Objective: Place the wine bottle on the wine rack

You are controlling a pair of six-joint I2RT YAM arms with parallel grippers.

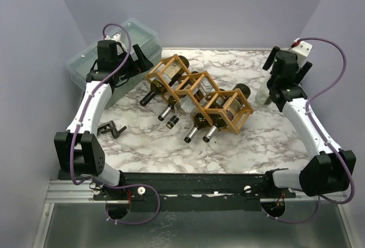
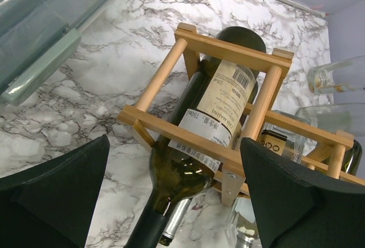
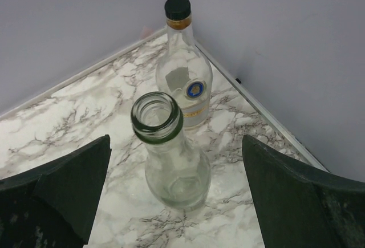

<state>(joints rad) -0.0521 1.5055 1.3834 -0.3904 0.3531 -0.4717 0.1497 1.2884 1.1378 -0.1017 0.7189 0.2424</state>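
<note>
The right gripper moves down and slightly left in the wrist view next, centering the clear bottle's neck [image 3: 161, 136], which lies that way below it, between its fingers.
The light-brown wooden wine rack [image 1: 223, 95] lies across the middle of the marble table, with several bottles lying in its cells. In the left wrist view a dark green labelled wine bottle [image 2: 181, 171] lies in the rack's end cell [image 2: 228, 49], neck pointing toward me. My left gripper [image 1: 138, 65] is open and empty above that end, also in its own view [image 2: 177, 202]. My right gripper [image 1: 275, 90] is open and empty over a clear uncapped bottle [image 3: 171, 162] that stands upright, also in the top view [image 1: 263, 96]. A taller clear bottle with a black cap [image 3: 183, 77] stands behind it in the corner.
A translucent plastic bin [image 1: 91, 65] sits at the back left, under the left arm. A small black object [image 1: 111, 129] lies near the table's left front. Walls close the back and both sides; the right corner is right behind the two clear bottles.
</note>
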